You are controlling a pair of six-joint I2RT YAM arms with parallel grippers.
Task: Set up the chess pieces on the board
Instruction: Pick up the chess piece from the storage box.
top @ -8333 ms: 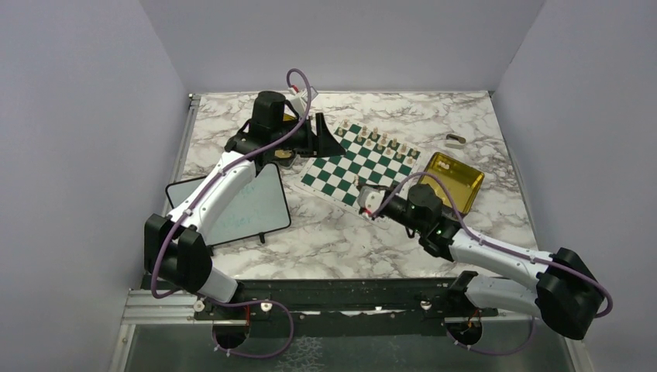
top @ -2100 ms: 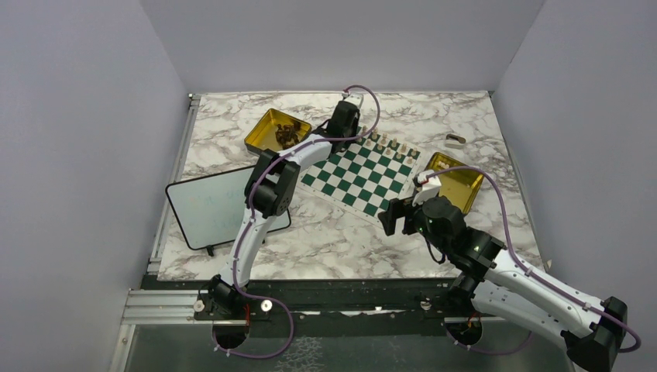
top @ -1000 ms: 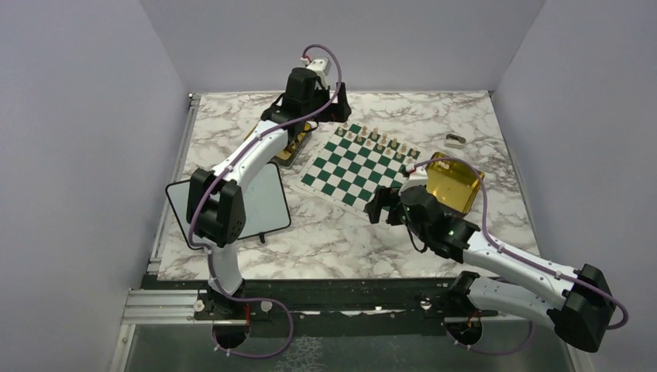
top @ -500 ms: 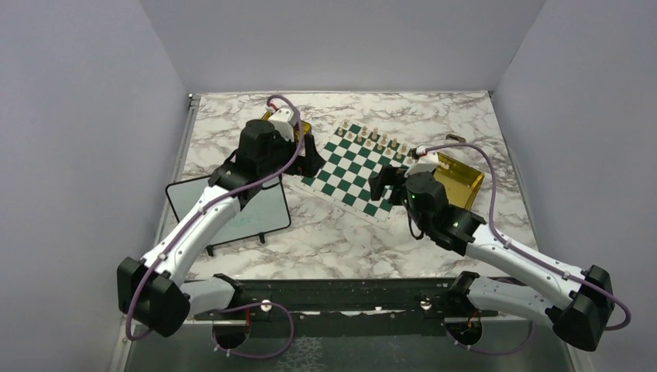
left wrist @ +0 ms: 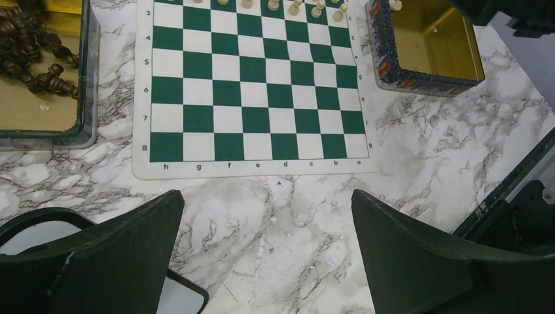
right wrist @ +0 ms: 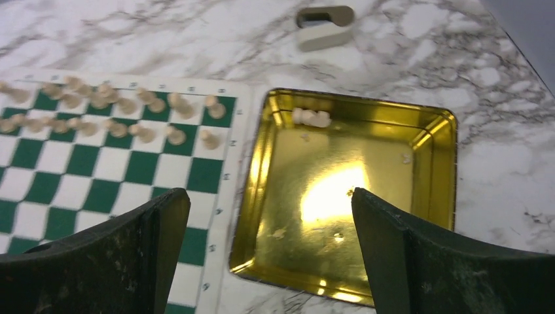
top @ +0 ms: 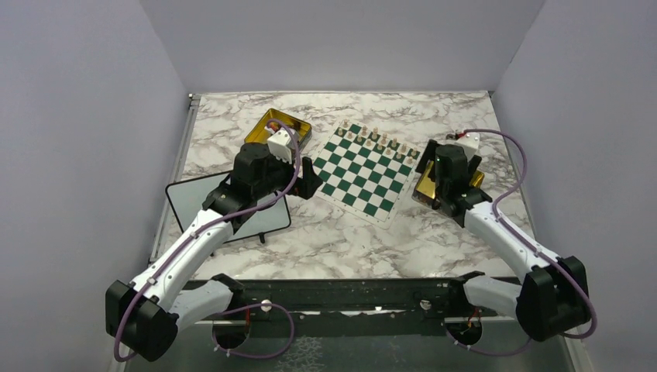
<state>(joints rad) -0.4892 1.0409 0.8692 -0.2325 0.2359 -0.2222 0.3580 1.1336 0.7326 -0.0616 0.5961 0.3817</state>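
My right gripper moves down beside the far side of the pale piece's tin next. It then closes on both ends of the pale piece (right wrist: 311, 118), since the piece lies lengthwise along that side.
The board (top: 360, 172) lies mid-table, a green and white checked mat. Pale chess pieces (top: 381, 140) stand in two rows along its far right edge, seen also as chess pieces (right wrist: 111, 112) in the right wrist view. Dark chess pieces (left wrist: 33, 55) are heaped in the left gold tin (top: 277, 129). One pale piece (right wrist: 311, 118) lies on its side in the right gold tin (right wrist: 353, 196). My left gripper (top: 311, 180) hangs open off the board's near left corner, over bare marble. My right gripper (right wrist: 269, 255) is open above the right tin, nothing between its fingers.
A black-framed whiteboard (top: 225, 205) lies left of the board, under the left arm; its corner (left wrist: 177, 297) shows by the left finger. A small beige block (right wrist: 324, 26) sits beyond the right tin. Purple walls close in on three sides.
My right arm has swung right, from over the board's near corner to above the right tin. The left arm has drawn back a little toward the near left. The left gripper stays open; the right one has opened.
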